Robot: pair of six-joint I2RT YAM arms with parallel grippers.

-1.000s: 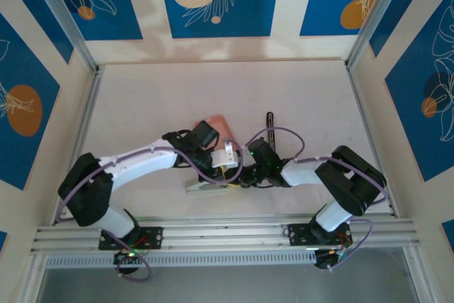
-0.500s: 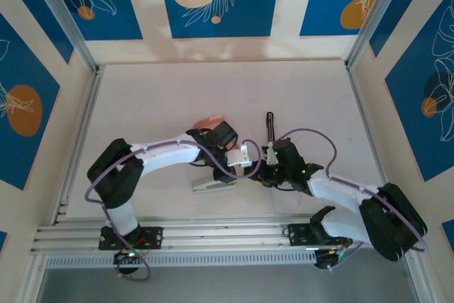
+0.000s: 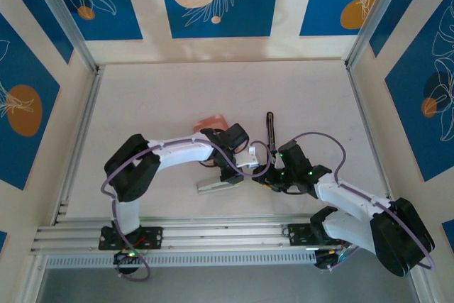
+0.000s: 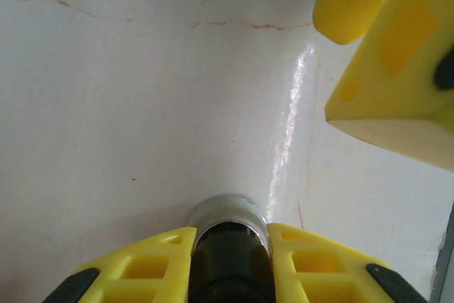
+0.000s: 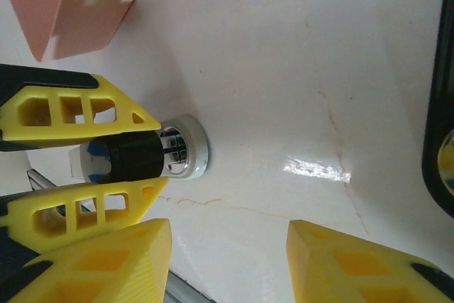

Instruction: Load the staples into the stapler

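Next, my left gripper carries the stapler outward past the salmon-pink tray, turning it, and releases it on the empty table there.
My left gripper (image 4: 230, 233) is shut on the stapler (image 4: 228, 212), whose black body and rounded silver end press down on the table. From above, the stapler's silver arm (image 3: 216, 186) juts to the left from under the left gripper (image 3: 245, 164). My right gripper (image 5: 228, 246) is open and empty, hovering just right of it, and looks at the held stapler (image 5: 181, 151) between the left gripper's fingers (image 5: 78, 115). The right gripper's fingers (image 4: 383, 54) show at the upper right of the left wrist view. The staples are hidden from view.
The salmon-pink tray (image 3: 209, 121) sits behind the left wrist, and its corner (image 5: 78, 5) shows in the right wrist view. A slim black strip (image 3: 270, 129) lies just beyond the right gripper (image 3: 264, 179). The table's near rail (image 3: 227, 235) is close below.
The left arm has swung to the right, carrying the stapler's silver arm slightly right. The right arm has pulled its elbow out to the right and now faces the left gripper.
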